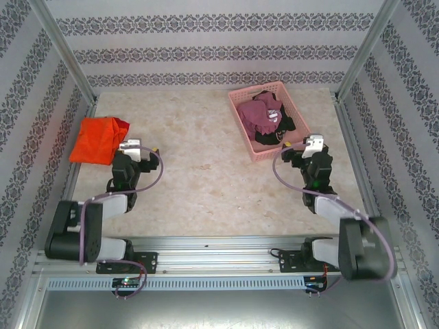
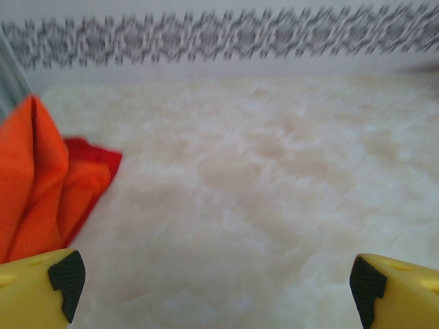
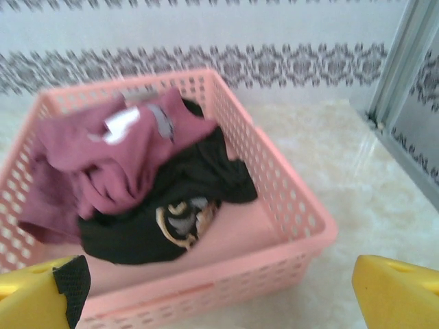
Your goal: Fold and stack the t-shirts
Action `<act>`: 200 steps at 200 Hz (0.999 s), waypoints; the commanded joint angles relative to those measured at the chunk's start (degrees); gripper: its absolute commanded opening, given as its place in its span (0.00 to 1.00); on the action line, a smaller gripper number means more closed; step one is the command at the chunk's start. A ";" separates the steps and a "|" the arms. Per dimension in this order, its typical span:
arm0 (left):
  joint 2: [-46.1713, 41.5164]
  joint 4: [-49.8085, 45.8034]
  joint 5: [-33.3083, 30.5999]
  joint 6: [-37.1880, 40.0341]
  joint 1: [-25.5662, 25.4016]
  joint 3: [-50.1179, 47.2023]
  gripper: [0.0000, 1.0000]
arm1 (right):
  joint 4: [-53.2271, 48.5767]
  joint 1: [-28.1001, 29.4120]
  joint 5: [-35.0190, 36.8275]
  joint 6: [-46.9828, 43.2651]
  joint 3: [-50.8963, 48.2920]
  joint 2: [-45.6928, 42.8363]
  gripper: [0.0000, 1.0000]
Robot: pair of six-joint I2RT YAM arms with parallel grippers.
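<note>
My right gripper is across the basket (image 1: 240,127) from the basket's long, bare rim that faces the orange t-shirt, so next it will cross over and lower its open fingers on both sides of that rim.
A folded bright orange t-shirt (image 1: 98,139) lies at the table's left edge, also at the left of the left wrist view as the orange t-shirt (image 2: 41,192). My left gripper (image 1: 130,147) hangs just right of it, open and empty; its yellow fingers (image 2: 41,291) stand wide over bare table. A crumpled maroon t-shirt (image 1: 257,113) lies in the pink basket (image 1: 240,127) on top of a black shirt (image 1: 271,137). The right wrist view shows the maroon t-shirt (image 3: 103,161) and black shirt (image 3: 171,205). My right gripper (image 1: 302,145) hovers open by the basket's near right corner.
Patterned walls and metal frame posts (image 1: 68,55) enclose the cream table (image 1: 199,171). The pink basket (image 3: 288,205) stands at the back right, close to the right wall rail (image 3: 405,75). Bare tabletop stretches between the two arms.
</note>
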 commanded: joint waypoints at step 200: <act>-8.67 -14.73 15.36 7.35 -24.02 4.58 1.00 | -59.37 20.10 0.24 5.82 62.91 44.70 0.62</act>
